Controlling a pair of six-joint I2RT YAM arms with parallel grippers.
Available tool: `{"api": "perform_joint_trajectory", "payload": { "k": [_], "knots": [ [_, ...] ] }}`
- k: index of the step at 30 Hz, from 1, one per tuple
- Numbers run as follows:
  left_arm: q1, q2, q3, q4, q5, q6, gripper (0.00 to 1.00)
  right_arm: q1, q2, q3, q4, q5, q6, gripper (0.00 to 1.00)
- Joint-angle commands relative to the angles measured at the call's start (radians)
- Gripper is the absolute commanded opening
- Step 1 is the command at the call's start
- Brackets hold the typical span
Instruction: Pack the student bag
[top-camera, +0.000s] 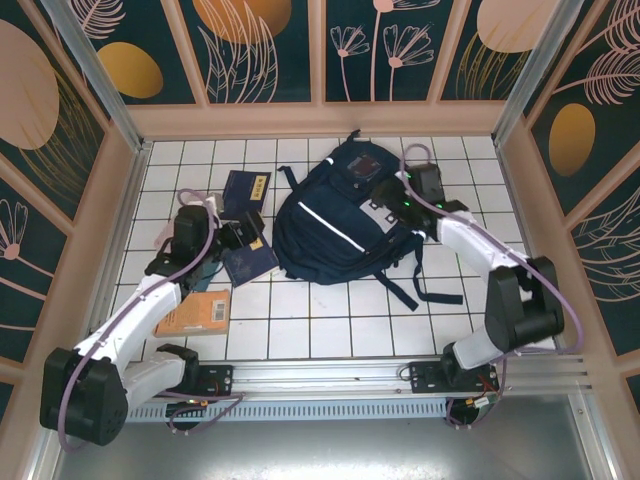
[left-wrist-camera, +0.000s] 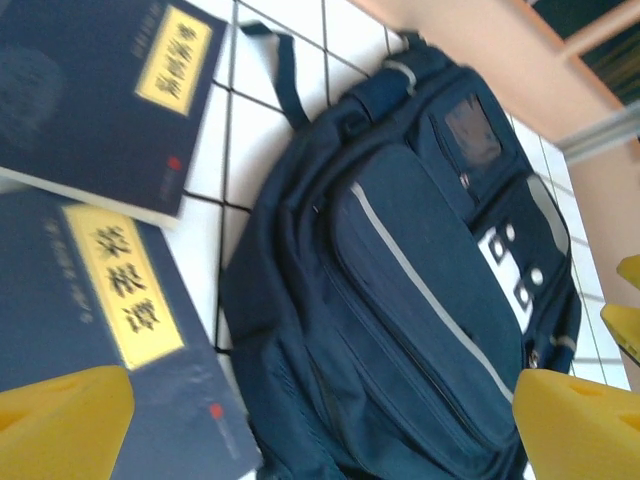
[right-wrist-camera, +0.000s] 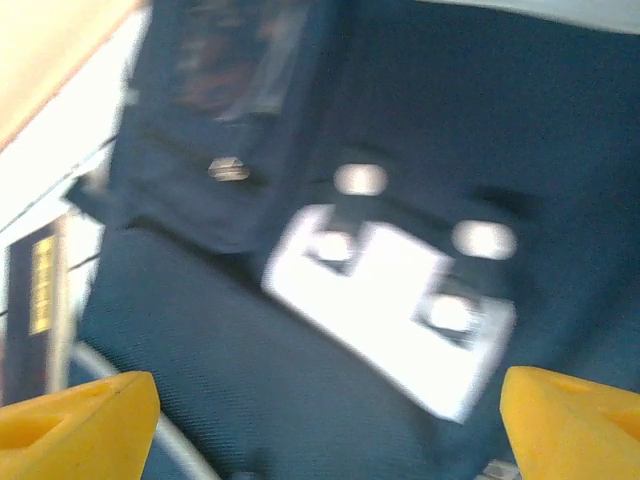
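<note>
The left gripper is still above the books, so the robot will next bring it across the bag, then down onto the mesh pocket's piped edge (top-camera: 365, 251) (left-wrist-camera: 509, 402) at the strap-side end of the stripe.
The student bag (top-camera: 335, 225) is a large navy backpack with a white stripe, lying flat in the middle of the tiled table. My left gripper (top-camera: 250, 241) hovers open just left of the bag, above two navy books. In the left wrist view the bag (left-wrist-camera: 420, 290) lies ahead, between my wide-apart yellow fingertips (left-wrist-camera: 60, 420). My right gripper (top-camera: 397, 203) hangs open over the bag's upper right part. The blurred right wrist view has the bag's white patch (right-wrist-camera: 390, 300) close below my spread fingertips (right-wrist-camera: 575, 420). Neither gripper holds anything.
A navy book with a yellow label (top-camera: 246, 188) lies left of the bag and a second one (top-camera: 250, 263) just below it. An orange book (top-camera: 195, 312) lies nearer the left arm's base. The bag's dark straps (top-camera: 415, 285) trail toward the front. Walls enclose the table.
</note>
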Motion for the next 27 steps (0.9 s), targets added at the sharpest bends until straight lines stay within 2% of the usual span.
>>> {"api": "perform_joint_trajectory", "payload": {
  "k": [1, 3, 8, 12, 14, 17, 19, 21, 27],
  "knots": [
    [-0.095, 0.037, 0.061, -0.018, -0.077, -0.037, 0.96, -0.071, -0.048, -0.113, -0.062, -0.015, -0.006, 0.89],
    [-0.164, 0.083, 0.098, -0.024, -0.121, -0.041, 0.94, -0.119, -0.049, -0.156, -0.032, -0.071, 0.001, 0.88],
    [-0.329, 0.229, 0.224, -0.063, -0.207, 0.022, 0.91, -0.162, 0.014, -0.184, 0.065, -0.185, 0.015, 0.81],
    [-0.453, 0.360, 0.359, -0.104, -0.262, 0.096, 0.88, -0.177, 0.085, -0.153, 0.118, -0.241, 0.013, 0.65],
    [-0.509, 0.438, 0.430, -0.125, -0.270, 0.140, 0.86, -0.185, 0.125, -0.121, 0.138, -0.288, -0.007, 0.52],
    [-0.573, 0.562, 0.546, -0.185, -0.276, 0.217, 0.77, -0.194, 0.168, -0.072, 0.164, -0.337, -0.044, 0.41],
    [-0.610, 0.654, 0.640, -0.253, -0.272, 0.284, 0.76, -0.199, 0.180, -0.054, 0.200, -0.377, -0.067, 0.40],
    [-0.648, 0.753, 0.767, -0.347, -0.308, 0.352, 0.70, -0.207, 0.187, -0.047, 0.226, -0.393, -0.077, 0.42],
    [-0.686, 0.954, 1.017, -0.541, -0.417, 0.429, 0.59, -0.259, 0.136, -0.092, 0.214, -0.397, -0.074, 0.58]
  ]
}}
